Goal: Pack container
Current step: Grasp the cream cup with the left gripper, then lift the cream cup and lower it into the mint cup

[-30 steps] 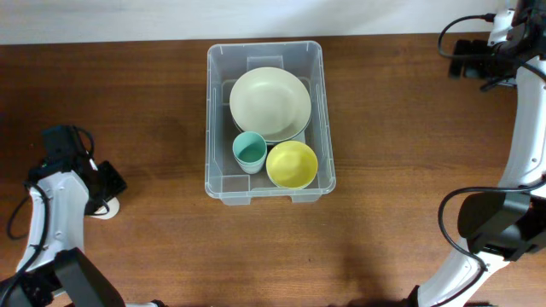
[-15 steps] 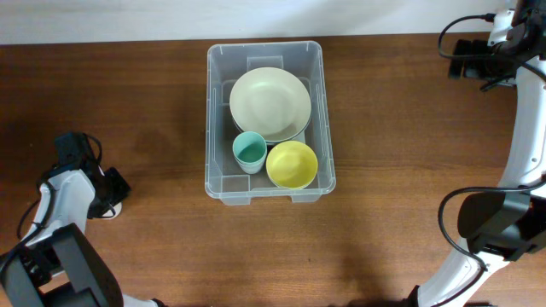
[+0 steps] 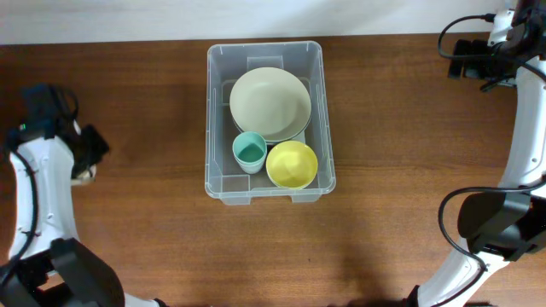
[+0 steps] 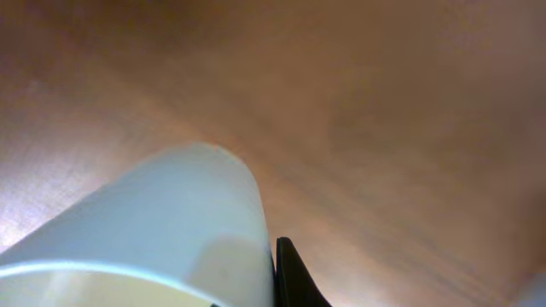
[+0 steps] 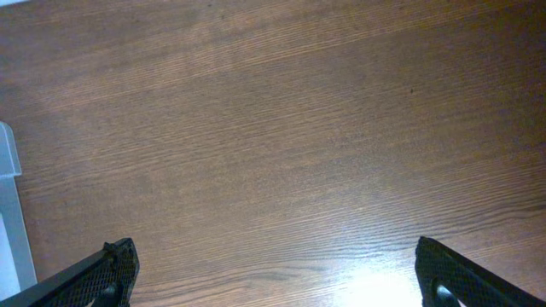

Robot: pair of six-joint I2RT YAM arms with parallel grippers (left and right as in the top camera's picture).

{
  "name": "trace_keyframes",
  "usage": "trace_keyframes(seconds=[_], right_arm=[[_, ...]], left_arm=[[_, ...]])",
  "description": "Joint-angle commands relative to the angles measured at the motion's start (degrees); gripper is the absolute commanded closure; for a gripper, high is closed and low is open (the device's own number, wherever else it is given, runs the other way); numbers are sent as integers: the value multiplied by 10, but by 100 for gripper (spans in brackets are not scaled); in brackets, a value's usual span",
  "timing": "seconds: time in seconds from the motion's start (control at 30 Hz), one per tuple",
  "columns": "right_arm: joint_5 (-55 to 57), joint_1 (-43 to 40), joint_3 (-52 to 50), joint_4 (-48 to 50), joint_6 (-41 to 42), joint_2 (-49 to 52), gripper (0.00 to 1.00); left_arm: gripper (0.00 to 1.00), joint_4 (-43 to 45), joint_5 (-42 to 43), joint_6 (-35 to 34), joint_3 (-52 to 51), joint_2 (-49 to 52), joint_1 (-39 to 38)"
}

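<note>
My left gripper is about to lift the white cup over the container. It will then lower that cup into the teal cup, whose opening [image 3: 250,149] faces up.
The container [image 3: 265,48], a large clear bin, stands at the table's middle. Inside it lie a pale green plate [image 3: 270,103], a teal cup [image 3: 249,151] and a yellow bowl [image 3: 292,164]. Far to its left my left gripper [image 3: 87,160] is shut on a white cup [image 3: 83,176]. In the left wrist view that cup [image 4: 153,230] fills the lower left, with one black finger [image 4: 290,277] pressed against its side. My right gripper [image 3: 465,60] is open at the far right corner, with only bare wood between its fingertips [image 5: 115,269].
The table is dark brown wood [image 3: 409,153]. A sliver of the container's wall [image 5: 7,213] shows at the left edge of the right wrist view. The right arm's base [image 3: 499,223] stands at the right front.
My left gripper has shut on the white cup and moved left and toward the far side with it. The right arm has not moved.
</note>
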Motion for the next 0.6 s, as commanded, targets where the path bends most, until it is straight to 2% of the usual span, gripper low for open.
trace_keyframes(seconds=[0.0, 0.13, 0.3, 0.43, 0.57], right_arm=[[-3, -1, 5, 0, 5, -12, 1], [-3, -1, 5, 1, 5, -12, 1], [-3, -1, 5, 0, 5, -12, 1], [-3, -1, 5, 0, 5, -12, 1], [-3, -1, 5, 0, 5, -12, 1]], left_arm=[[99, -26, 42, 1, 82, -3, -79], [99, -44, 41, 14, 146, -3, -202], [99, -36, 41, 14, 149, 1, -321], [99, -31, 41, 14, 149, 17, -399], [99, -27, 39, 14, 149, 47, -444]])
